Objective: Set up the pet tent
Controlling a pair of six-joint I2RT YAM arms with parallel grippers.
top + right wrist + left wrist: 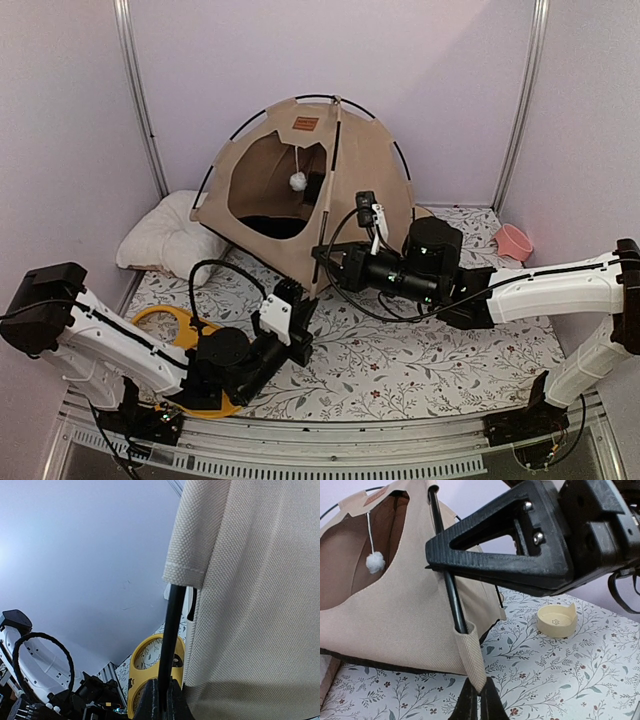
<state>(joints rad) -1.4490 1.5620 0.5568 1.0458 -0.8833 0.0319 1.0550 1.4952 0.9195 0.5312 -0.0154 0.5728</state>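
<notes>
My right gripper guides the pole down toward the mat below the tent's front corner (327,322) next and releases it, because the pole already sits in its corner pocket.
The beige pet tent (300,190) is tipped at the back of the mat with its front corner held up off the floor, its doorway facing front-left and a white pom-pom (298,181) hanging inside. My left gripper (305,295) is at the tent's front corner. In the left wrist view it (481,700) is shut on the fabric corner pocket (470,650), with the black pole (451,590) seated in that pocket. Just above, my right gripper (318,255) is shut on the same pole (170,630), beside the tent wall (250,605).
A white pillow (165,240) lies left of the tent. The yellow two-hole tray (170,325) sits under my left arm. At the right wall is a pink bowl (513,240), and a cream bowl (557,620) rests on the floral mat (400,350).
</notes>
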